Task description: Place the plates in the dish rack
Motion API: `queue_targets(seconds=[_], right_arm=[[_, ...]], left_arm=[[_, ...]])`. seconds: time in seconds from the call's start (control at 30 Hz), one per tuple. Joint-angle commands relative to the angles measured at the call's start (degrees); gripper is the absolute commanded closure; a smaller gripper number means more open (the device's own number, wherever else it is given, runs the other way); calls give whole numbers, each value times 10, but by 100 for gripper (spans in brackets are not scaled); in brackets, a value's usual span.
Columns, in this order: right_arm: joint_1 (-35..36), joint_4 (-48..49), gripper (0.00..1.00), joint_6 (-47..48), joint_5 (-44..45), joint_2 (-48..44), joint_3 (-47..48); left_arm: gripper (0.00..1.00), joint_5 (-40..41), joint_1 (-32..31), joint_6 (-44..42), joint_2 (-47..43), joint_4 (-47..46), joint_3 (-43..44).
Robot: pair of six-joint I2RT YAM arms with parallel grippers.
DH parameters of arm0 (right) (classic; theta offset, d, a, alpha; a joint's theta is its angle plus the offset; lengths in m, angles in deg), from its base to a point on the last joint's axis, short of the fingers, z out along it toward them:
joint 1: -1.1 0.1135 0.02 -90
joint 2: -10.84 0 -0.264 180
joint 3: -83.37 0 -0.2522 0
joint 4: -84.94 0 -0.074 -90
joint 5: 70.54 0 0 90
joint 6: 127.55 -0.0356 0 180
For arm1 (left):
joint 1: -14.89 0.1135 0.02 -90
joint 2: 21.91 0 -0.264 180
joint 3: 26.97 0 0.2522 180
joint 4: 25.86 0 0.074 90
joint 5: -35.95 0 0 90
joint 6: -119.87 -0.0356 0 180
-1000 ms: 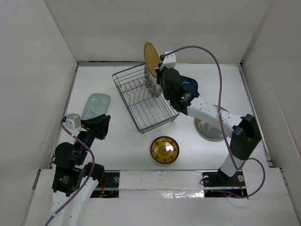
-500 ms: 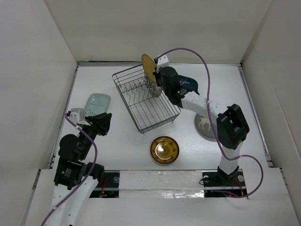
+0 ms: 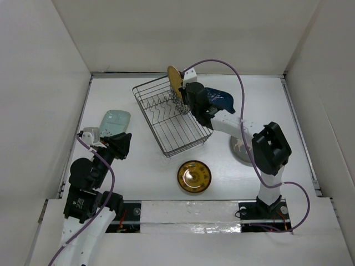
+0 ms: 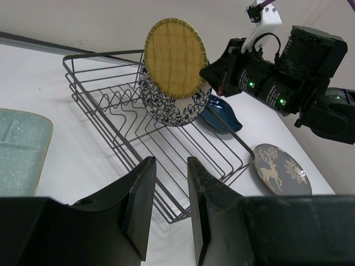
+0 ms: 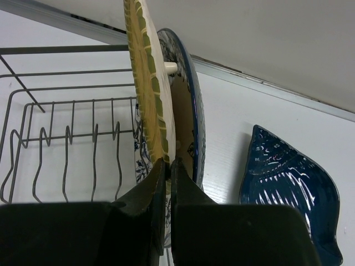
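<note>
My right gripper will next move the yellow woven plate it is holding toward the dish rack's empty wires (image 3: pixel 167 103) (image 5: pixel 113 137) beside the white blue-floral plate. Then it will lower the plate.
My right gripper (image 5: pixel 168 163) is shut on the lower rim of the yellow woven plate (image 3: pixel 175 79), which it holds on edge over the far right end of the dish rack (image 3: pixel 150 122). The plate is close beside the white blue-floral plate (image 5: pixel 191 111), which stands in the rack. The navy leaf plate (image 3: pixel 221 101) lies just right of the rack. The grey plate (image 4: pixel 280 169) lies at the right, partly under my right arm. The gold plate (image 3: pixel 194 176) lies front centre. My left gripper (image 4: pixel 172 166) is open and empty beside the mint oblong plate (image 3: pixel 113 123).
White walls enclose the table on the left, the back and the right. The rack's upright tines (image 4: pixel 119 108) to the left of the standing plates hold nothing. My right arm (image 3: pixel 238 130) reaches across the table's right side.
My right gripper has lowered the yellow plate towards the rack, close to the floral plate. My left arm shifted slightly and then held still.
</note>
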Motion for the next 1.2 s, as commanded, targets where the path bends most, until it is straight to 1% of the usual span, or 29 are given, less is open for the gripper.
queue_targets(seconds=[0.0, 0.13, 0.27, 0.43, 0.6, 0.77, 1.07, 1.1, 1.17], right_arm=[[25, 67, 100, 26, 72, -48, 11], [59, 111, 100, 86, 146, -71, 16], [76, 118, 100, 104, 157, -90, 11], [76, 99, 100, 64, 136, -92, -11], [76, 89, 100, 38, 128, -67, -21], [59, 69, 100, -3, 95, -48, -25], [59, 66, 100, -30, 89, -21, -53], [59, 66, 100, -51, 88, -20, -56], [59, 67, 100, -60, 86, -17, -62]], left_arm=[[74, 4, 2, 2, 2, -17, 7], [74, 5, 2, 3, -1, -17, 7], [74, 2, 2, 4, -4, -17, 6], [74, 1, 2, 5, -7, -18, 6], [74, 1, 2, 5, -8, -18, 6], [74, 0, 2, 4, -6, -18, 6], [74, 1, 2, 3, -5, -18, 6], [74, 0, 2, 3, -5, -19, 6], [74, 0, 2, 4, -5, -19, 6]])
